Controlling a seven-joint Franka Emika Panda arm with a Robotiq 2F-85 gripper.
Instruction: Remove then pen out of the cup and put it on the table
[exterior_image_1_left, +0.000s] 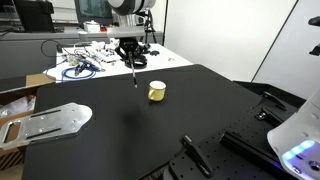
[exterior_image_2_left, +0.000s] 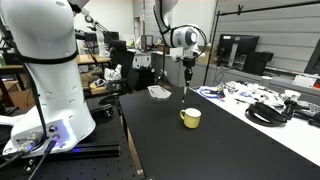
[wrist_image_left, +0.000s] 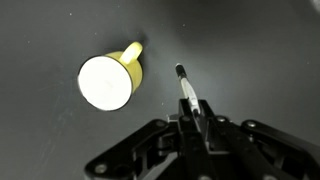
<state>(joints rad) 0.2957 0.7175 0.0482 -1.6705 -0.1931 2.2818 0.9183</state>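
I need to lower the pen (exterior_image_1_left: 134, 76) onto the bare table (exterior_image_1_left: 129, 115) beside the cup's handle, clear of the cup, and let go of it, because that open space is below.
My gripper (exterior_image_1_left: 131, 60) is shut on the pen (exterior_image_1_left: 134, 76), which hangs point-down from the fingers, well above the black table (exterior_image_1_left: 120, 125). In the wrist view the pen (wrist_image_left: 186, 86) sticks out from between the closed fingers (wrist_image_left: 198, 118). The pale yellow cup (exterior_image_1_left: 157, 92) stands on the table, to the side of the pen and below it. It shows in another exterior view (exterior_image_2_left: 190, 118) and in the wrist view (wrist_image_left: 106, 80), handle toward the pen. The gripper (exterior_image_2_left: 186, 62) holds the pen (exterior_image_2_left: 185, 82) up and behind the cup.
A grey metal plate (exterior_image_1_left: 50, 121) lies at the table's edge. A black bar fixture (exterior_image_1_left: 195, 155) lies near the front. A white table with cables (exterior_image_1_left: 95, 62) stands behind. A white robot base (exterior_image_2_left: 45, 90) stands beside the table.
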